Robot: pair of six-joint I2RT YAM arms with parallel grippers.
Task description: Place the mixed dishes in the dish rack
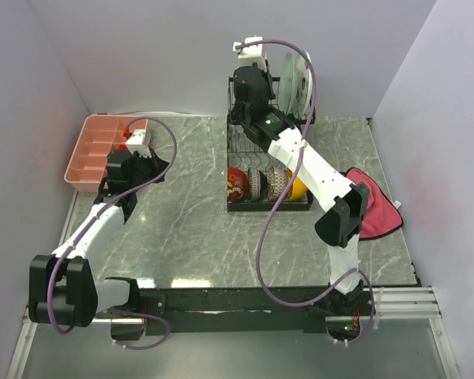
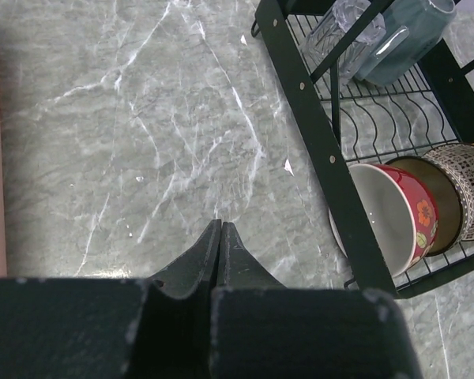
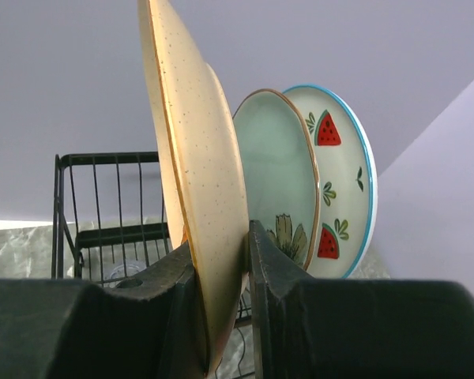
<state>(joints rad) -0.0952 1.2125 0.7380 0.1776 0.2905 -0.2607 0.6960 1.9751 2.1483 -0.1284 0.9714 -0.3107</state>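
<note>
The tan plate still hangs above the rack's back wires, so the robot's right gripper should next move down and toward the mint floral plate to release the tan plate in them.
My right gripper is shut on the rim of the tan plate and holds it upright over the back of the black wire dish rack. Behind it the mint floral plate and the watermelon-print plate stand on edge. In the top view my right gripper sits just left of those plates. A red bowl, a brown bowl and a patterned bowl stand in the lower tray. My left gripper is shut and empty above the marble table, left of the rack.
The pink compartment tray lies at the back left, beside my left arm. The red cloth lies right of the rack. A clear glass and a grey-blue mug sit in the rack's lower tray. Walls close in behind and on both sides.
</note>
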